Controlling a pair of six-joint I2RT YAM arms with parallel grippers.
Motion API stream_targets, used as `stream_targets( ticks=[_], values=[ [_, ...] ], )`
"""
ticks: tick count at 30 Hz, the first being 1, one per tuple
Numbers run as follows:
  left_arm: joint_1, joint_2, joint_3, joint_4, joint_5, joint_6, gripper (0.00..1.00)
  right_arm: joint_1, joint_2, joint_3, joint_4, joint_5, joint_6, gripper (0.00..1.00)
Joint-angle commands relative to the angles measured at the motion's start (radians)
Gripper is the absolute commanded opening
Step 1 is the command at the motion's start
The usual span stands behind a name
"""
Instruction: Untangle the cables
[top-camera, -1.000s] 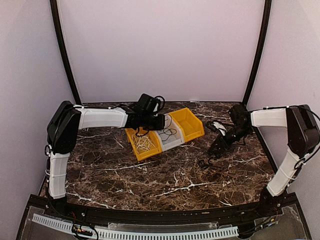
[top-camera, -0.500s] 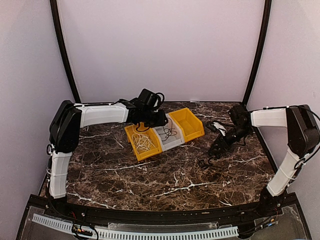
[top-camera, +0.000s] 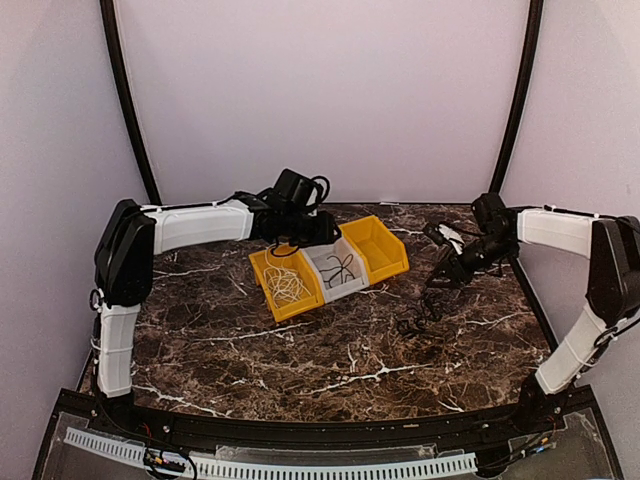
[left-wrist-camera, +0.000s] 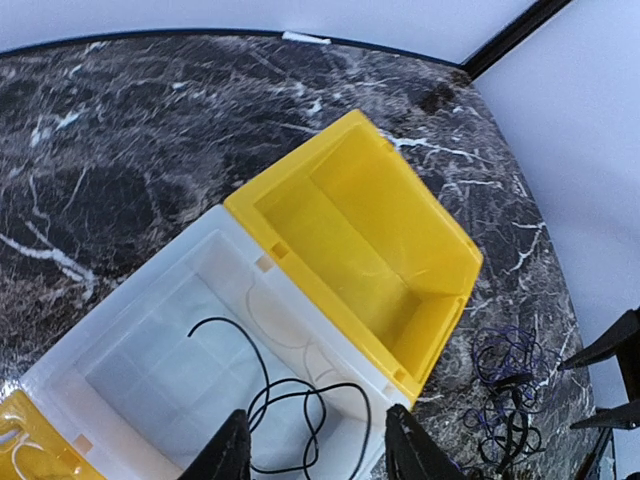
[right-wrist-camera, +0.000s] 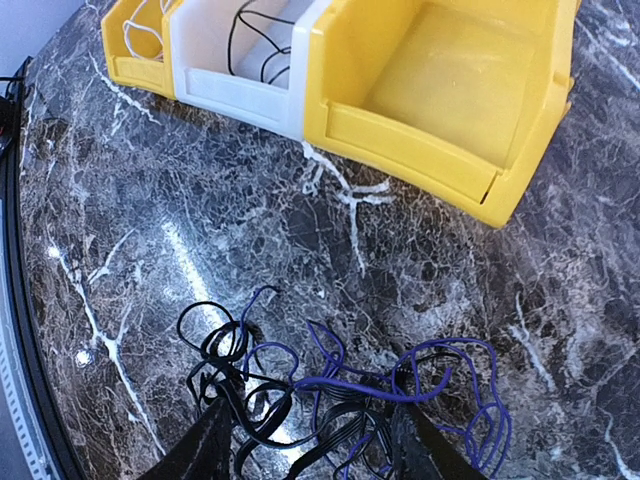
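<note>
My right gripper is above the black cable's loops and will move down and left in the top view onto them, where few purple cables cross.
A black cable (top-camera: 338, 268) lies loose in the white bin (top-camera: 352, 283), seen close in the left wrist view as loops (left-wrist-camera: 290, 400) on the bin floor (left-wrist-camera: 150, 340). My left gripper (top-camera: 312, 236) (left-wrist-camera: 318, 455) hovers open just above it, holding nothing. A white cable (top-camera: 287, 287) sits coiled in the left yellow bin (top-camera: 262, 268). A tangle of black and blue-purple cables (top-camera: 414, 323) (right-wrist-camera: 340, 390) rests on the marble. My right gripper (top-camera: 450, 266) (right-wrist-camera: 320, 450) hangs over it, jaws apart, with strands showing between its fingers (right-wrist-camera: 215, 445).
The right yellow bin (top-camera: 392, 262) (left-wrist-camera: 440, 255) (right-wrist-camera: 420, 150) is empty. All three bins stand in a slanted row at the back middle of the marble table (top-camera: 300, 350). Black frame posts (top-camera: 128, 110) rise at both back corners.
My left gripper has opened and let the black cable drop into the white bin, drawing back a little. My right gripper has risen up and back from the tangle.
</note>
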Motion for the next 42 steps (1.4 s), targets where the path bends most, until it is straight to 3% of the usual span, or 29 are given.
stream_targets(
  ticks=[1, 5, 10, 19, 32, 35, 42],
  values=[
    [-0.037, -0.168, -0.078, 0.188, 0.075, 0.104, 0.46, 0.003, -0.068, 0.021, -0.058, -0.015, -0.052, 0.50],
    [-0.078, -0.231, -0.193, 0.333, 0.145, 0.185, 0.47, 0.033, -0.102, 0.006, -0.098, -0.006, -0.115, 0.47],
    [-0.141, -0.248, -0.261, 0.350, 0.174, 0.267, 0.51, 0.117, -0.118, -0.009, -0.107, 0.098, -0.152, 0.48],
    [-0.161, -0.273, -0.415, 0.484, 0.184, 0.137, 0.52, 0.237, -0.092, 0.039, -0.086, 0.134, -0.162, 0.48],
    [-0.159, -0.311, -0.483, 0.541, 0.121, 0.136, 0.51, 0.304, 0.085, 0.075, -0.138, 0.198, -0.225, 0.43],
    [-0.160, -0.305, -0.489, 0.557, 0.126, 0.128, 0.51, 0.305, 0.107, 0.077, -0.134, 0.198, -0.221, 0.36],
    [-0.160, -0.282, -0.475, 0.565, 0.142, 0.127, 0.51, 0.306, 0.111, 0.089, -0.102, 0.218, -0.194, 0.00]
  ],
)
